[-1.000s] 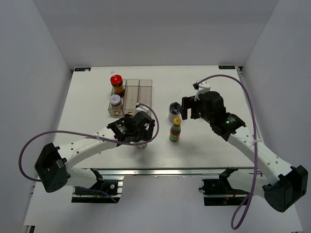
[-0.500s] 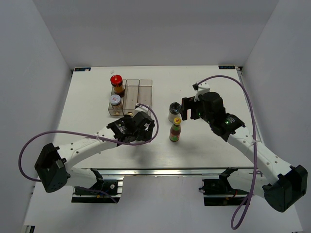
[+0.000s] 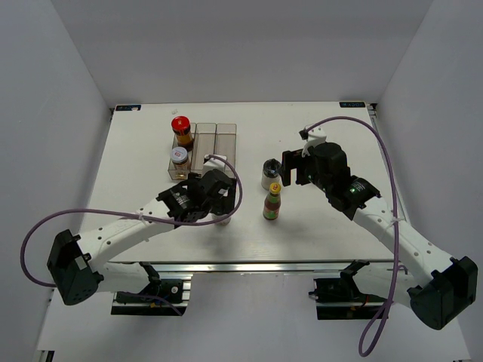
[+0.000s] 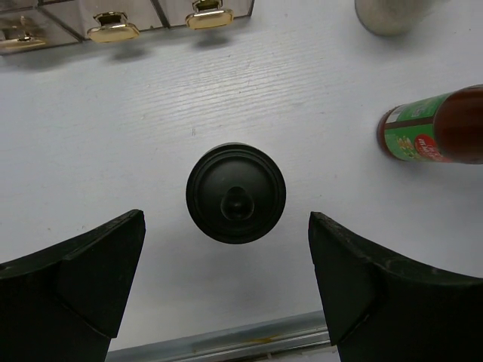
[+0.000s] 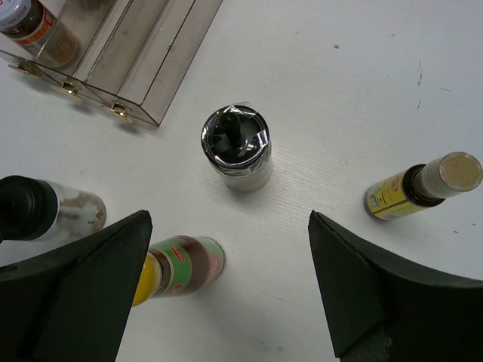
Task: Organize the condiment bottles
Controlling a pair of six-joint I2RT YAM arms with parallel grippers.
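Observation:
My left gripper should go down next around the black-capped clear jar point(image 3: 223, 222) point(image 4: 235, 192). The jar is standing upright below, and its cap fits between the wide-open fingers.
A black-capped clear jar point(image 4: 235, 192) stands upright near the table's front edge. My left gripper point(image 4: 226, 217) hovers above it, open, with the fingers wide on either side and not touching. In the top view this jar point(image 3: 223, 222) peeks out from under the left gripper point(image 3: 219, 213). My right gripper point(image 5: 229, 216) is open and empty above a second black-capped jar point(image 5: 235, 147) and a yellow-capped green-labelled bottle point(image 5: 177, 265). A slim tan-capped bottle point(image 5: 423, 185) stands to the right. A red-capped bottle point(image 3: 181, 130) and a white-lidded jar point(image 3: 179, 158) sit in the rack's left slot.
The clear three-slot rack point(image 3: 215, 147) stands at the back left, with its gold feet point(image 4: 113, 30) showing in the left wrist view. The metal front rail of the table point(image 4: 226, 343) runs just behind the left fingers. A purple cable trails from each arm.
My left arm has risen a little over the black-capped jar. The right arm and the bottles have not moved.

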